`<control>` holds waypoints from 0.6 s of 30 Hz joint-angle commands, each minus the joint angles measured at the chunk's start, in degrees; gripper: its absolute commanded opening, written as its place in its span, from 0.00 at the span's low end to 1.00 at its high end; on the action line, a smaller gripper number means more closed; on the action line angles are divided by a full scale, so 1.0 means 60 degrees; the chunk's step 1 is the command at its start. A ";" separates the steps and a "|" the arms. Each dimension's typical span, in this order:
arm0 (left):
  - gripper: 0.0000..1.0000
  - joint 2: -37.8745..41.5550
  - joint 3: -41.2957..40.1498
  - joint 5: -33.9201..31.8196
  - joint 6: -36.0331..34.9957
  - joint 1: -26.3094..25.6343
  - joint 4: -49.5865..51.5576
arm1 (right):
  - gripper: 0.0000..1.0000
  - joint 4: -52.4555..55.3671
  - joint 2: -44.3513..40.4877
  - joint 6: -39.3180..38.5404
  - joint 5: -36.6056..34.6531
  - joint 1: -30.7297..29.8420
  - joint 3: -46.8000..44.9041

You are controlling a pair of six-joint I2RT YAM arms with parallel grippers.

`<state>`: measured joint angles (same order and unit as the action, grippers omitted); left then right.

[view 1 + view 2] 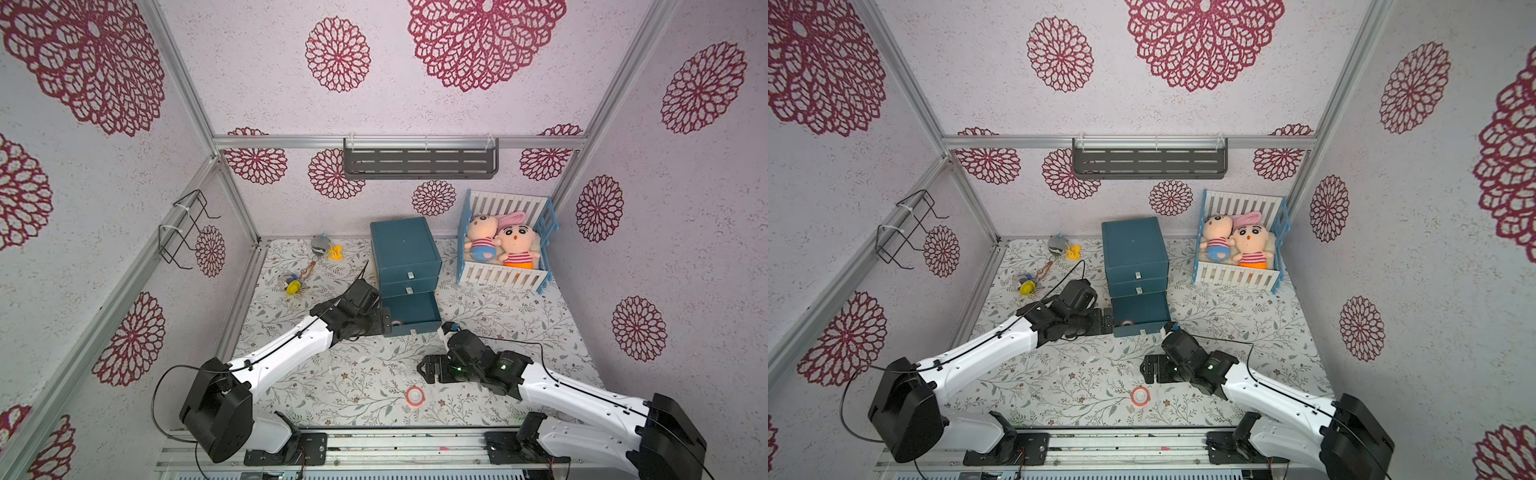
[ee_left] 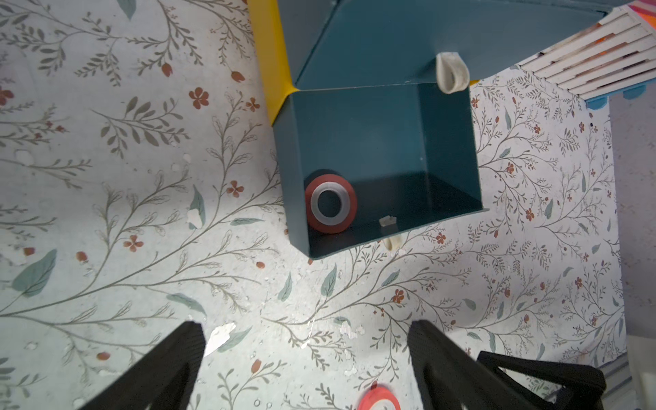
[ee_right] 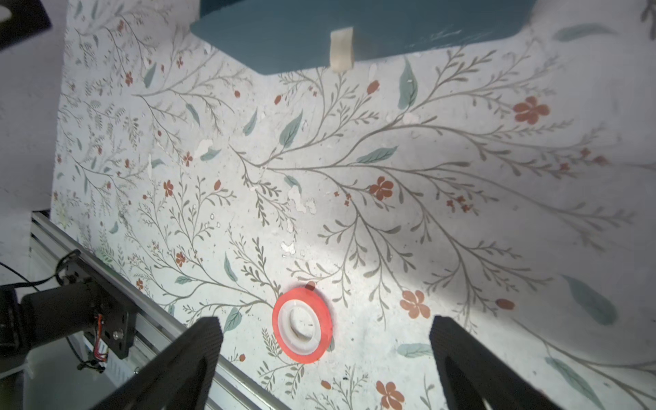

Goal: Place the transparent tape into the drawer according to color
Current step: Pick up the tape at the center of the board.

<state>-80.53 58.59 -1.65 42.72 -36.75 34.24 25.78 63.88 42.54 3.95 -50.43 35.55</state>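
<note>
The tape ring is on the tabletop and its core is open. My right gripper needs to move back and down next, to close across the tape ring's rim side by the gripper's arm (image 1: 422,397) (image 3: 323,333).
A red-orange transparent tape (image 2: 331,204) ring lies in a front corner of the open bottom drawer (image 2: 447,149) of the teal cabinet (image 1: 405,245); both top views show it (image 1: 397,322) (image 1: 1126,322). My left gripper (image 2: 305,330) is open and empty, hovering beside the drawer's left side (image 1: 386,321). Another red-orange tape ring (image 3: 302,325) with a white core lies flat on the floral table near the front edge (image 1: 414,395) (image 1: 1140,396). My right gripper (image 3: 325,321) is open and empty just behind that ring (image 1: 428,370).
A blue-and-white crib (image 1: 505,276) holding two plush dolls stands at the back right. Yellow keychain toys (image 1: 293,286) lie at the back left. A metal rail (image 1: 374,449) runs along the table's front edge. The cabinet's two upper drawers are closed.
</note>
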 commanded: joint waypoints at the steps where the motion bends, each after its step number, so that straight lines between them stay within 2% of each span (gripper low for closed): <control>1: 0.97 0.0392 -0.0205 0.0543 -0.0267 0.0360 0.0020 | 0.99 0.0633 0.0429 -0.0243 -0.0415 -0.0438 0.0560; 7: 0.97 0.0601 -0.0455 0.1215 -0.0574 0.0811 0.0058 | 0.95 0.1188 0.1616 -0.0308 -0.0582 -0.1164 0.1207; 18: 0.97 0.0735 -0.0580 0.1594 -0.0820 0.1213 0.0130 | 0.68 0.1444 0.2860 -0.0250 -0.0729 -0.1845 0.1832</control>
<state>-77.25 55.55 6.87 39.07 -30.17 34.70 33.78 80.29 41.28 1.10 -60.51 44.64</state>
